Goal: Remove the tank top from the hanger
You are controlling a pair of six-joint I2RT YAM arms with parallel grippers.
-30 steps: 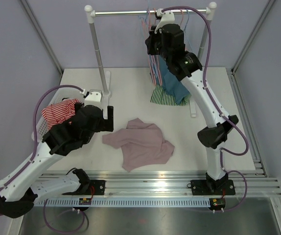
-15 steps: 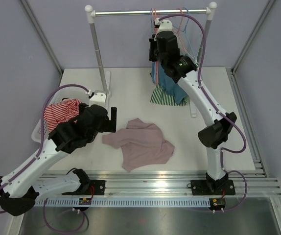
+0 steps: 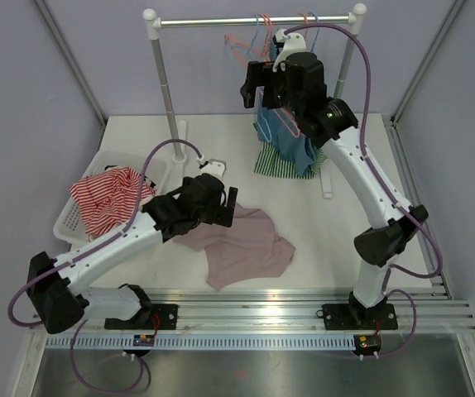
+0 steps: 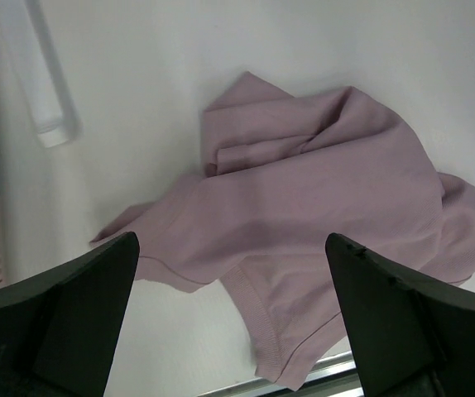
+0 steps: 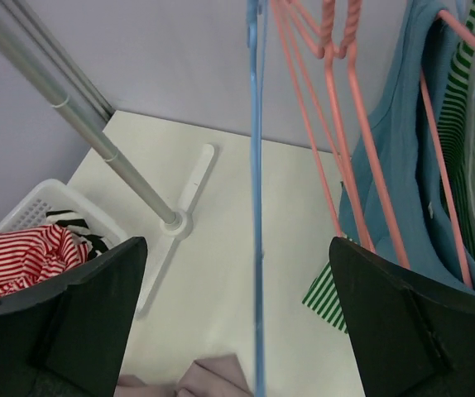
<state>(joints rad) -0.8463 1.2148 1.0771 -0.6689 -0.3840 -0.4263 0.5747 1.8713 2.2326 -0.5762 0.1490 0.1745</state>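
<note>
I will next move my left gripper to its right in the top view and lower it onto the loose folds at the middle of the mauve top, which is below it.
A blue tank top (image 5: 403, 141) hangs on a pink hanger (image 5: 345, 124) at the right end of the rail, its body (image 3: 291, 145) reaching down to the table. My right gripper (image 5: 237, 248) is open up by the rail (image 3: 258, 83), just left of that hanger. A bare blue hanger wire (image 5: 256, 207) runs between its fingers, untouched. A mauve top (image 3: 242, 244) lies crumpled on the table. My left gripper (image 4: 231, 240) hovers open just above the mauve top (image 4: 320, 190), over its left edge (image 3: 225, 207).
A green-striped garment (image 3: 275, 163) hangs behind the blue one. More pink and blue hangers crowd the rail (image 3: 221, 21). The rack's left post (image 3: 165, 91) stands on a white foot (image 5: 179, 223). A white basket (image 3: 65, 223) at the left holds a red-striped garment (image 3: 101, 194).
My right gripper has opened and drawn back left of the hangers, which swing on the rail. My left arm has swung right, from beside the basket to over the mauve top.
</note>
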